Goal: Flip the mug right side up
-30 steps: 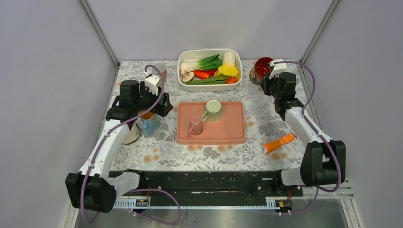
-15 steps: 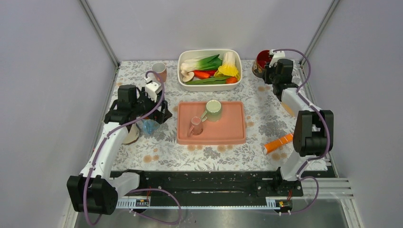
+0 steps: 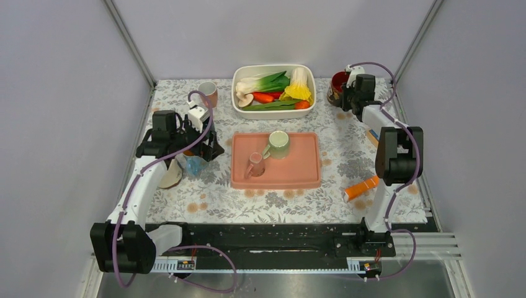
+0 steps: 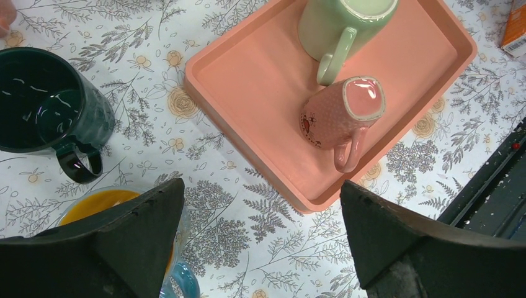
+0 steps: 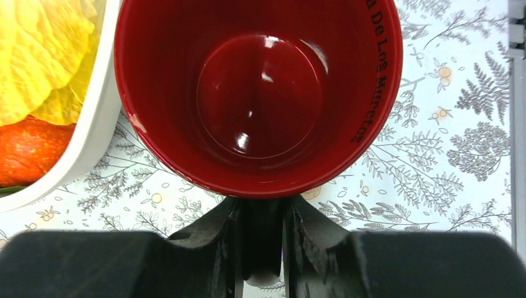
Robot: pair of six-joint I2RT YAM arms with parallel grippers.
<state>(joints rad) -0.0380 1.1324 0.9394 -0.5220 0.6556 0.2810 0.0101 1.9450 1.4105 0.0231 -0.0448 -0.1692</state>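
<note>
The robot's right gripper needs to go down next, away from the white dish and toward the tabletop below, to let go of the red mug (image 5: 260, 93), since the mug's opening faces up.
A red mug (image 5: 260, 93) with a dark outside is at the back right of the table (image 3: 338, 85), beside the white dish. Its mouth faces the right wrist camera and the red inside is empty. My right gripper (image 5: 262, 217) is shut on its dark handle just below the rim, and shows in the top view (image 3: 348, 94). My left gripper (image 4: 260, 205) is open and empty above the tablecloth, left of the pink tray (image 4: 248, 81). A pink mug (image 4: 343, 112) stands upside down on the tray with its base showing.
A light green mug (image 3: 278, 143) stands on the tray. A white dish of vegetables (image 3: 273, 90) is at the back middle. A dark green mug (image 4: 43, 99), a blue mug with a yellow inside (image 4: 93, 202), a pinkish cup (image 3: 209, 92) and an orange pack (image 3: 364, 186) lie around.
My right arm has stretched further back, carrying the red mug toward the back right corner. My left gripper has drifted slightly toward the near left.
</note>
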